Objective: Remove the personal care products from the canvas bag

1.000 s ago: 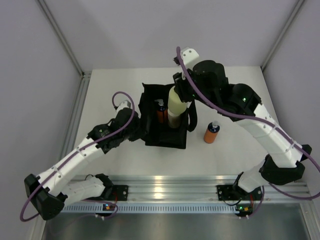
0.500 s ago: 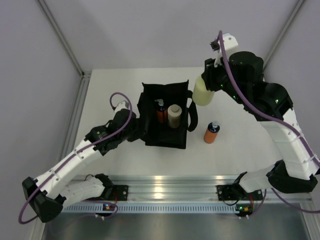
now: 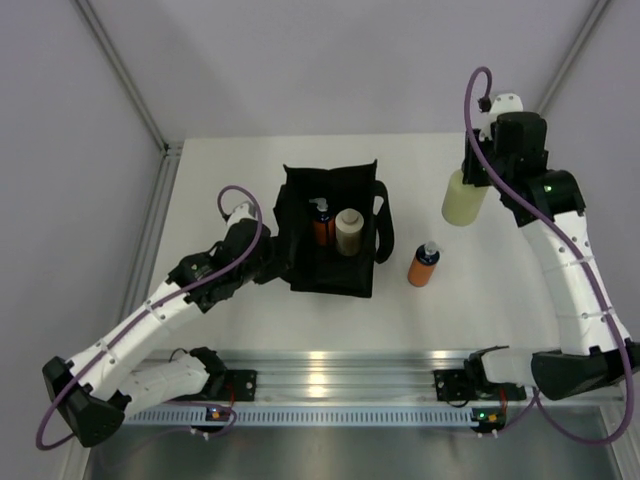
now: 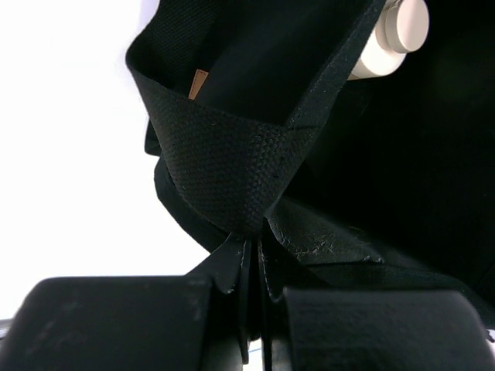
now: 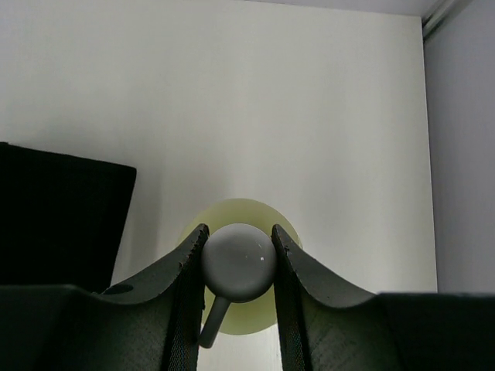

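Note:
My right gripper is above clear tabletop beside the orange bottle point(image 3: 454, 251), so next it needs to lower the yellow-green bottle point(image 3: 464, 200) until it stands, then let go of its pump top.
The black canvas bag point(image 3: 330, 235) stands open mid-table. Inside it stand an orange bottle point(image 3: 321, 222) with a dark cap and a beige cylinder point(image 3: 349, 231). A second orange bottle point(image 3: 423, 264) stands on the table right of the bag. My right gripper point(image 3: 478, 175) is shut on the pump top point(image 5: 238, 261) of the yellow-green bottle point(image 3: 464, 200) and holds it above the table, right of the bag. My left gripper point(image 3: 272, 250) is shut on the bag's left wall; in the left wrist view the fabric point(image 4: 232, 174) is pinched between the jaws and the beige cap point(image 4: 396, 35) shows.
The white table point(image 3: 220, 180) is enclosed by grey walls, with a metal rail point(image 3: 340, 375) along the near edge. The bag's strap handle point(image 3: 386, 235) hangs over its right side.
My right gripper lifted the yellow-green bottle out of the bag and carried it right, past the bag's edge, above the table. The left gripper stayed on the bag wall.

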